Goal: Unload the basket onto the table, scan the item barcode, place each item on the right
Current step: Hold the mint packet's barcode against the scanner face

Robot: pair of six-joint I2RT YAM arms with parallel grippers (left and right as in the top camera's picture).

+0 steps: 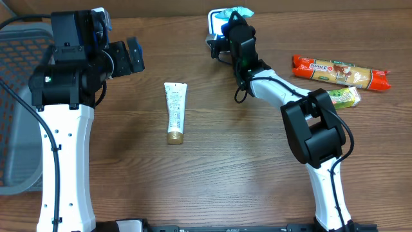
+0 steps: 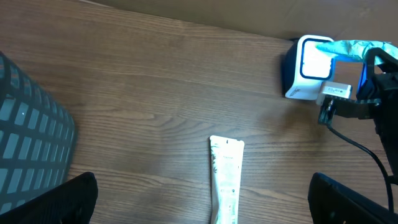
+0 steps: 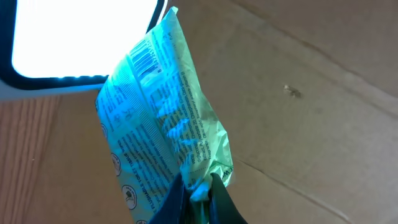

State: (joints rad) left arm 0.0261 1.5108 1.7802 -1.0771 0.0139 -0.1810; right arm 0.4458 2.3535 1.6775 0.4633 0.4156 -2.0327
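My right gripper should next move over the yellow-green bar, to the right in the overhead view, back from the scanner, and release there, as other items lie at the bar.
A teal-green wipes packet with its barcode near the top hangs from my right gripper, which is shut on the packet's crumpled lower edge. The packet is held right in front of the lit window of the white scanner. From overhead, the packet and scanner are at the table's far edge, with the right gripper beside them. My left gripper is open and empty, hovering above the table to the left of the white tube. The tube lies far below its wide-spread fingers.
An orange pasta pack and a yellow-green bar lie at the right. A grey mesh basket stands at the left edge. A cardboard wall backs the scanner. A black cable trails from the right arm.
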